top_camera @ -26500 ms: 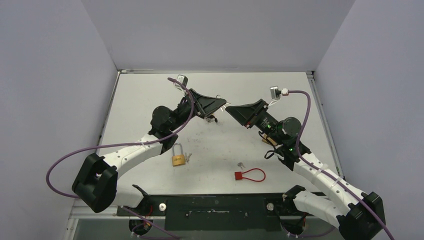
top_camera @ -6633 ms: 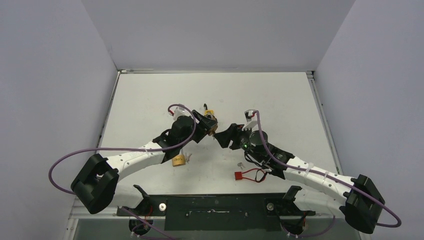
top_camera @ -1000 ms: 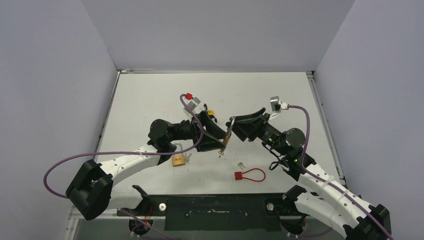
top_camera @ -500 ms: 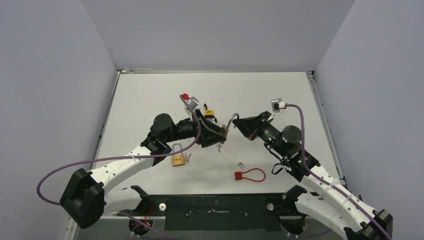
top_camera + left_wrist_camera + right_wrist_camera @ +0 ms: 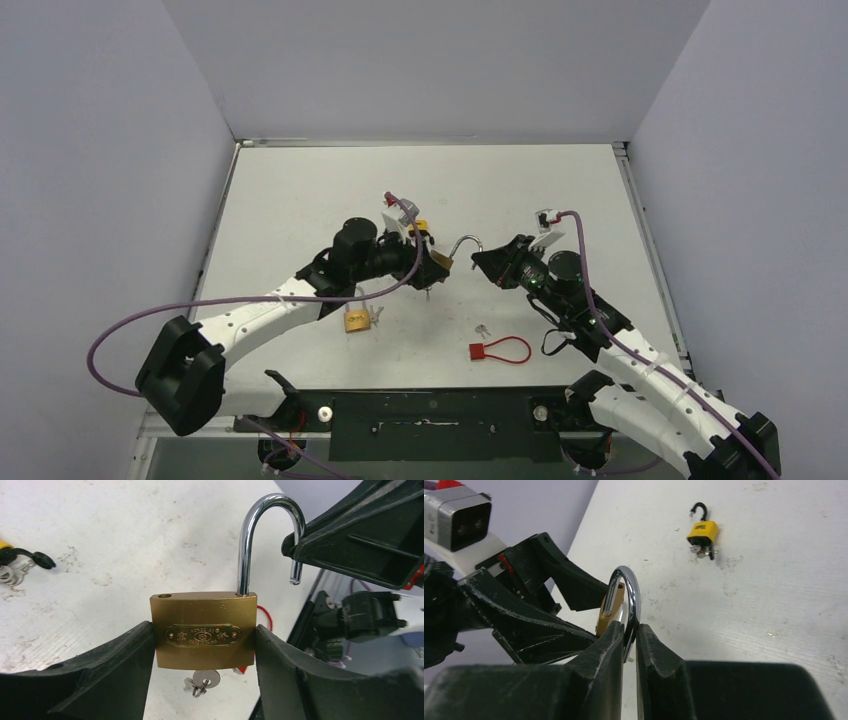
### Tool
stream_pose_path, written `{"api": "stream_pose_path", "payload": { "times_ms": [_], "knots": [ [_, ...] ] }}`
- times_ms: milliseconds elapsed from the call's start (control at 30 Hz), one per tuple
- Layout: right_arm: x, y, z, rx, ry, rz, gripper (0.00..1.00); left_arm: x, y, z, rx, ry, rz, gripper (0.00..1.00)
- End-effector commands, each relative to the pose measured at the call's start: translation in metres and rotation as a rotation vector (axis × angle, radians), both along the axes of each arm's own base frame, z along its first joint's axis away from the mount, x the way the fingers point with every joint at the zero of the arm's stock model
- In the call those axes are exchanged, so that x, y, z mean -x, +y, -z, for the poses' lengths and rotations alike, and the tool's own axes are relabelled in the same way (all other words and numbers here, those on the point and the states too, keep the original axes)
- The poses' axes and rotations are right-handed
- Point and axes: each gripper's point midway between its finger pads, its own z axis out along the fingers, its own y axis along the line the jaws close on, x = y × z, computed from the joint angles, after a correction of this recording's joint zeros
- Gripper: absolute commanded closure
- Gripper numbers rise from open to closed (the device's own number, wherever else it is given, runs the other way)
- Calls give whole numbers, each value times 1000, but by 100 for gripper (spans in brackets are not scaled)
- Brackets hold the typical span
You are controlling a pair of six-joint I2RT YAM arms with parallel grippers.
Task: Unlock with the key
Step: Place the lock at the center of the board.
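Observation:
The robot's left gripper will next move down and outward to the bare tabletop (image 5: 466, 248) beside the yellow padlock and release the brass padlock, which has its shackle open.
A brass padlock (image 5: 204, 636) sits upright between my left gripper's (image 5: 204, 630) fingers, which are shut on its two sides. Its steel shackle (image 5: 250, 540) stands open, with one end free of the body. A silver key (image 5: 206, 679) on a small ring hangs from the keyhole underneath. My right gripper (image 5: 631, 630) is shut on the shackle (image 5: 634, 592) near its free end. From above, the padlock (image 5: 440, 261) is held over the table's middle, with the left gripper (image 5: 432, 265) and the right gripper (image 5: 482, 260) tip to tip.
A small yellow padlock (image 5: 418, 226) with a black shackle lies just behind the grippers. A second brass padlock (image 5: 356, 320) lies near the left arm. A red cable lock (image 5: 498, 350) and loose small keys (image 5: 483, 329) lie near the front.
My right gripper's jaws have closed onto the shackle. My left gripper has turned and shifted back with the padlock, and the shackle now sticks out open toward the right gripper.

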Motion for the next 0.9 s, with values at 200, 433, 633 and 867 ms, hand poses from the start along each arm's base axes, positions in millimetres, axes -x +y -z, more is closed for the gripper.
{"api": "stream_pose_path", "payload": {
  "times_ms": [200,433,633,867],
  "knots": [
    [-60,-59,59,104,207,304,100,-103,1,45,-235,-11,-318,100],
    [-100,-76,92,139,236,334,100,-138,-26,83,-323,36,-349,100],
    [-131,-87,123,154,306,337,86,-167,-38,106,-395,45,-390,100],
    [-138,-90,112,205,374,328,47,-190,-46,136,-485,74,-416,100]
  ]
}}
